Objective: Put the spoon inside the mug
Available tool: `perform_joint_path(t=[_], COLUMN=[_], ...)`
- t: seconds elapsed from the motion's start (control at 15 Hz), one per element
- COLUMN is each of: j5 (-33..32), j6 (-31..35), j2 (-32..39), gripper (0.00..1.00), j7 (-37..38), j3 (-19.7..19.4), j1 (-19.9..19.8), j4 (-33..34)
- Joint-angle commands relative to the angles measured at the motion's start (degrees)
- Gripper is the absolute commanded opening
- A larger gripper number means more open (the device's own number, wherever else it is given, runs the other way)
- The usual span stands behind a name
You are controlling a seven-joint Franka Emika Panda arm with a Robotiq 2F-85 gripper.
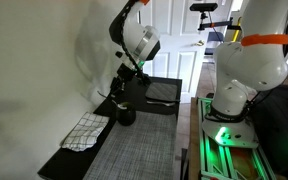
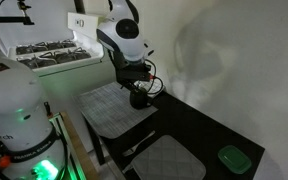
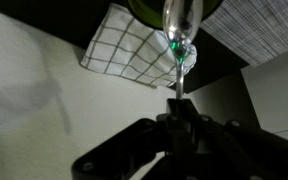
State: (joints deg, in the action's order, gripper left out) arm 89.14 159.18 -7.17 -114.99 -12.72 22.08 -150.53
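The gripper lowers the spoon's bowl into the mug [image 1: 125,107] next, before it releases the spoon's handle.
In the wrist view my gripper [image 3: 179,118] is shut on the handle of the spoon [image 3: 180,45]. The spoon is thin and shiny with a green glint, and its bowl points away towards the dark green mug [image 3: 154,8] at the top edge. In both exterior views the gripper [image 1: 124,90] [image 2: 137,82] hangs at a slant, higher than the mug [image 1: 125,116] [image 2: 139,100]'s rim. The spoon shows as a small shiny shape at the mug's rim in the first exterior view. I cannot tell whether its tip is inside the mug.
A checkered cloth [image 1: 84,132] [image 3: 124,50] lies beside the mug near the wall. Grey woven placemats [image 1: 134,150] [image 2: 112,110] cover the dark table. A second utensil [image 2: 139,147] lies by another mat. A light green object [image 2: 232,158] sits at the table's far end.
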Motion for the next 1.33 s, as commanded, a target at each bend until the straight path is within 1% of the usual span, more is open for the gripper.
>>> perform_joint_path(t=[0.0,0.27,0.47,0.87,1.27], j5=[5.6,6.9,7.0,5.9,5.2], j6=[0.2,-0.1,-0.2,-0.7,-0.2], j2=[6.2,9.4,10.9,8.7,9.0], gripper=[0.02,0.02,0.02,0.02,0.02], j7=[-5.1,-5.9,-6.4,-6.3,-6.1], j3=[0.6,1.2,1.3,0.3,0.3], j1=[0.7,0.7,0.5,-0.6,-0.9], j4=[4.0,6.3,6.8,5.0,3.4])
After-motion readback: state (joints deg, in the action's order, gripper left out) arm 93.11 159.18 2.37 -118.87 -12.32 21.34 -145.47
